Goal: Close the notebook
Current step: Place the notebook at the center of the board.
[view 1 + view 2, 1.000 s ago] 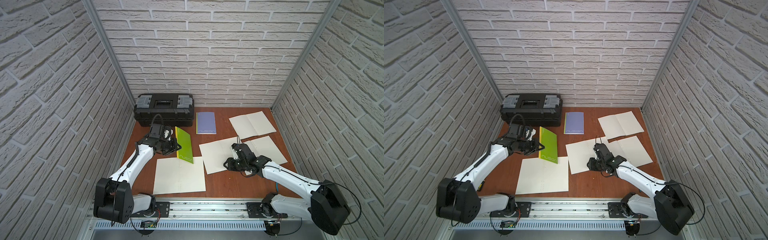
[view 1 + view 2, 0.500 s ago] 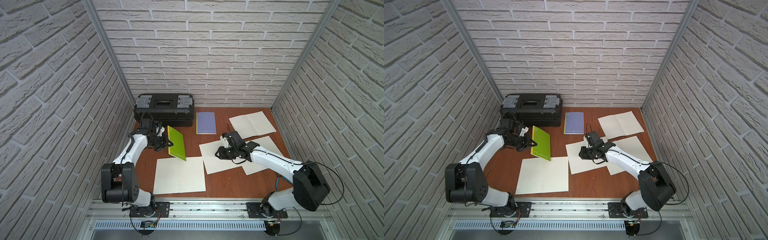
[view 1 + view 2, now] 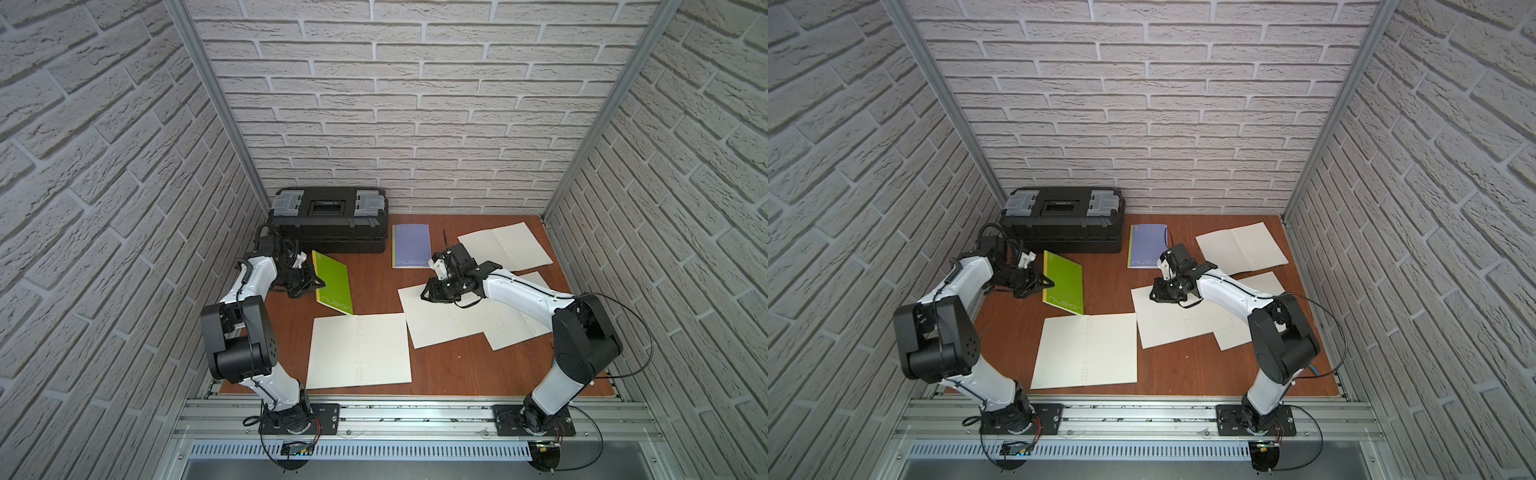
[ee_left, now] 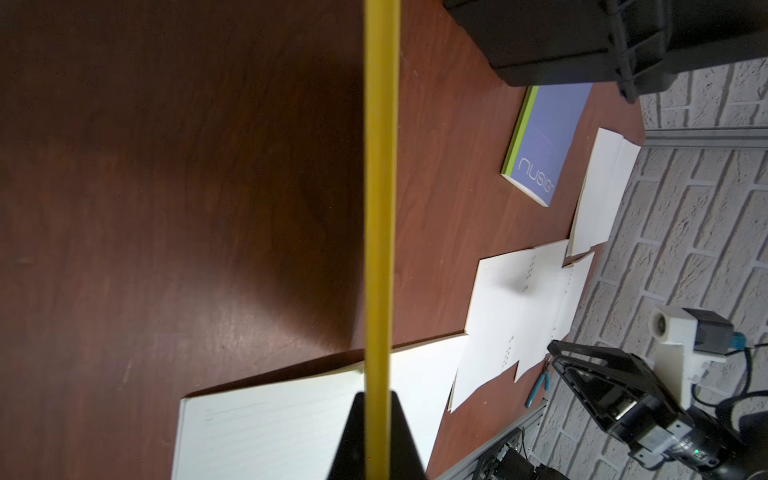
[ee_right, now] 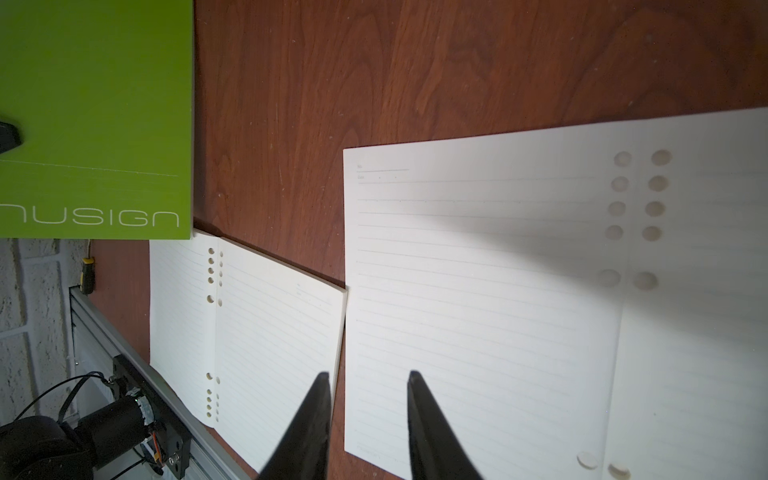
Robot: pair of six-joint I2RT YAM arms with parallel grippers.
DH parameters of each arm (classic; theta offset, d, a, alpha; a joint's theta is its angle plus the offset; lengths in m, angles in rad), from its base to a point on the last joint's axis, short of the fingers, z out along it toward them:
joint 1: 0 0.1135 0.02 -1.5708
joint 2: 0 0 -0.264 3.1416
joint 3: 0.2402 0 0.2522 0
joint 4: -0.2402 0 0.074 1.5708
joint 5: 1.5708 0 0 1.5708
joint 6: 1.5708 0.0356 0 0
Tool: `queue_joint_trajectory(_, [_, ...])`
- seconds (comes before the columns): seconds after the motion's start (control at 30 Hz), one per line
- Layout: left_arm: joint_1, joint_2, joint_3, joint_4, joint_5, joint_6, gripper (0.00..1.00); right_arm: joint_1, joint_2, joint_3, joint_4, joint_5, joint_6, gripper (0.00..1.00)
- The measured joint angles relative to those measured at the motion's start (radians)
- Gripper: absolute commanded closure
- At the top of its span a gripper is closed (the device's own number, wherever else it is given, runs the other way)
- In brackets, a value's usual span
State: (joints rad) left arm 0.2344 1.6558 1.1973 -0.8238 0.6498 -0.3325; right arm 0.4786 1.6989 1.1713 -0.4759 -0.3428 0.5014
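The green notebook cover (image 3: 332, 282) still stands tilted, so my left gripper should go down toward the closest brick wall and release the cover's edge on the bare tabletop below.
My left gripper (image 3: 314, 285) (image 4: 377, 395) is shut on the edge of a green notebook cover (image 3: 332, 282) (image 3: 1064, 282) (image 4: 380, 166). It holds the cover tilted above the table, the cover's near corner at the far edge of an open notebook (image 3: 359, 353) (image 3: 1086, 353) with white lined pages. My right gripper (image 3: 428, 293) (image 3: 1154, 295) (image 5: 369, 376) hovers narrowly open and empty, its jaws straddling the left edge of a second open notebook (image 3: 444, 320) (image 5: 498, 291) in the middle.
A black toolbox (image 3: 328, 220) stands at the back left, a closed purple notebook (image 3: 410, 246) beside it. More open pages lie at the back right (image 3: 505, 247) and right (image 3: 519, 332). Brick walls enclose three sides, and a metal rail (image 3: 415, 415) runs along the front.
The left gripper has carried the green cover to the left and leaned it flatter. The right gripper has moved left and away, to the middle pages' left edge.
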Motion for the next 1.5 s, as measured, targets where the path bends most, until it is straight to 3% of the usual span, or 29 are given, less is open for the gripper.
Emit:
queue_joint_trajectory(0.27, [0.090,0.083,0.064,-0.060,-0.023,0.052,1.00,-0.023,0.016,0.048,-0.042,-0.022,-0.039,0.68])
queue_joint_trajectory(0.77, [0.101,0.186,0.208,-0.180,-0.241,0.166,1.00,-0.030,0.019,0.045,-0.044,-0.024,-0.041,0.68])
queue_joint_trajectory(1.13, [0.107,0.278,0.290,-0.225,-0.301,0.218,1.00,-0.030,0.019,0.022,-0.045,-0.024,-0.039,0.68])
queue_joint_trajectory(1.37, [0.114,0.283,0.309,-0.232,-0.317,0.236,0.77,-0.030,0.016,0.006,-0.043,-0.021,-0.034,0.68])
queue_joint_trajectory(1.5, [0.114,0.283,0.309,-0.231,-0.344,0.232,0.72,-0.030,0.006,-0.005,-0.043,-0.021,-0.026,0.68])
